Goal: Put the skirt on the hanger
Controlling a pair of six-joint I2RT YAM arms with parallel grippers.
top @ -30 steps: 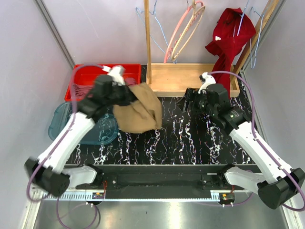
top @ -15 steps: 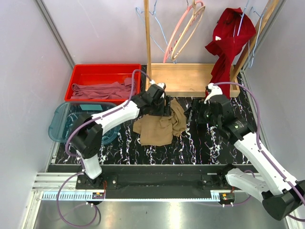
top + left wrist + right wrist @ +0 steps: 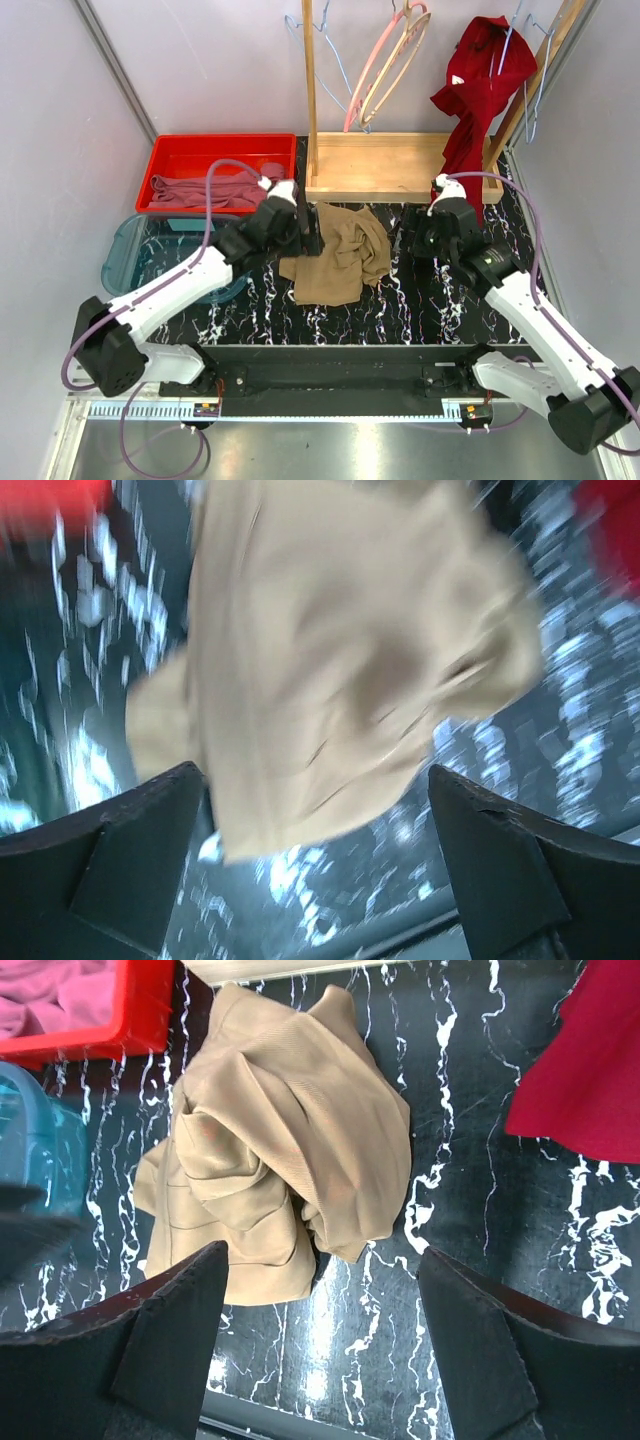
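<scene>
The skirt's flat near part lies below my open fingers, so next I should lower my left gripper and ease it back onto that part's folded hem edge.
The tan skirt (image 3: 340,255) lies crumpled in a heap on the black marbled table (image 3: 450,310), free of both grippers. My left gripper (image 3: 310,228) hovers at the skirt's left edge, open and empty. In the blurred left wrist view the skirt (image 3: 330,650) fills the space ahead of the left gripper (image 3: 313,775). To the skirt's right, my right gripper (image 3: 407,238) is open and empty. Seen from the right wrist, the skirt (image 3: 280,1150) sits just beyond the right gripper (image 3: 322,1255). A light-blue wire hanger (image 3: 338,75) hangs on the rack behind.
A red bin (image 3: 175,155) holding mauve-pink cloth (image 3: 215,188) and a teal container (image 3: 130,250) stand at the left. A wooden rack base (image 3: 385,165) sits behind the skirt, with a pink hanger (image 3: 372,75) above it. A dark red garment (image 3: 480,80) hangs at the right.
The left gripper carried the skirt to mid-table, opened and let it drop in a heap, then drew back left. The right arm barely moved.
</scene>
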